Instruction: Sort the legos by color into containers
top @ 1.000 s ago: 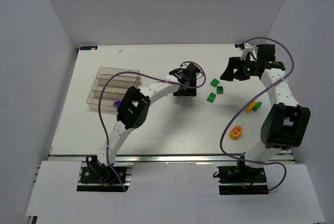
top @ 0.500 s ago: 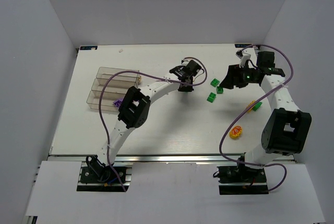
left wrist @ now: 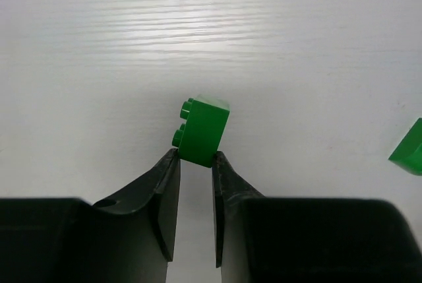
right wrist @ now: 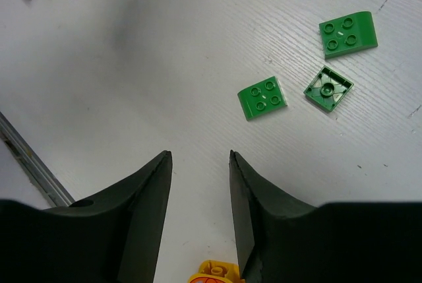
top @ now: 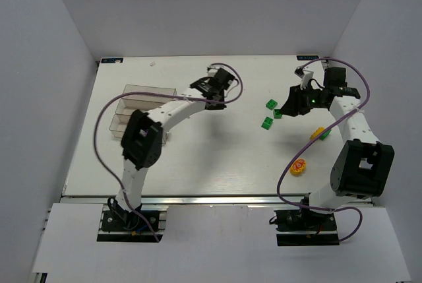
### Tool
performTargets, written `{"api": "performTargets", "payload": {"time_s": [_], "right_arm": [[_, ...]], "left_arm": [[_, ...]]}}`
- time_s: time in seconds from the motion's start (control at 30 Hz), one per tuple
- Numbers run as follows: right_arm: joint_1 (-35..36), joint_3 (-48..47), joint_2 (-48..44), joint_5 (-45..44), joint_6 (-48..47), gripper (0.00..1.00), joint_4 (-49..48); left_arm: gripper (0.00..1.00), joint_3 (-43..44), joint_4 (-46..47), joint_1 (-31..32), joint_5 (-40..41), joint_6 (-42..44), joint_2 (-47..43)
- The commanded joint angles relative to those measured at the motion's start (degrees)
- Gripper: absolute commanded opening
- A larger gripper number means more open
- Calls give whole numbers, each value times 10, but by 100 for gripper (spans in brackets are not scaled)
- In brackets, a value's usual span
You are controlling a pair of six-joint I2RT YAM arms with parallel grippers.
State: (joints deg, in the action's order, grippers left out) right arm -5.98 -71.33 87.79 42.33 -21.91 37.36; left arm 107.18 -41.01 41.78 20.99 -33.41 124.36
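Note:
My left gripper goes to the left in the top view next, where the middle clear container (top: pixel 134 108) lies, and releases the green lego inside. Bare table is below.
My left gripper (left wrist: pixel 195 156) is shut on a green lego (left wrist: pixel 204 131), pinched at the fingertips over the white table. In the top view this gripper (top: pixel 217 82) is right of the clear containers (top: pixel 142 92), whose near part the left arm hides. Another green lego (left wrist: pixel 409 148) shows at the right edge of the left wrist view. My right gripper (right wrist: pixel 198 154) is open with nothing between its fingers. Three green legos (right wrist: pixel 263 97) (right wrist: pixel 328 88) (right wrist: pixel 348 34) lie ahead of it, and a yellow-orange lego (right wrist: pixel 217 274) lies beneath it. From above, the right gripper (top: pixel 290 106) hangs beside the green legos (top: pixel 267 123).
A yellow and green piece (top: pixel 321 133) and a round yellow-orange piece (top: pixel 299 166) lie on the table near the right arm. White walls close the table at the back and sides. A metal rail (top: pixel 217 198) runs along the near edge.
The left gripper closed on a green lego and swung back and left toward the containers. The right gripper's jaws have narrowed and it shifted slightly toward the green legos.

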Motion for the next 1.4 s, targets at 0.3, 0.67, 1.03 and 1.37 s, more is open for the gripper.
{"api": "performTargets", "payload": {"time_s": [0.3,0.67,1.03,1.37], "right_arm": [[24,-10,18,-4,-18,46,26],[40,-43,52,-66,-45,56,51],[40,-36,55,-114,-60,58,48],[41,-61,111,-292,9,67,-9]], "left_arm": [[0,-245,-95,-156,104,-54,-323],[11,-291,-58,-239,64,-10,-285],[63,-234,-46,-273,29,20,-223],[56,-309,9,-278,-56,15,-355]]}}
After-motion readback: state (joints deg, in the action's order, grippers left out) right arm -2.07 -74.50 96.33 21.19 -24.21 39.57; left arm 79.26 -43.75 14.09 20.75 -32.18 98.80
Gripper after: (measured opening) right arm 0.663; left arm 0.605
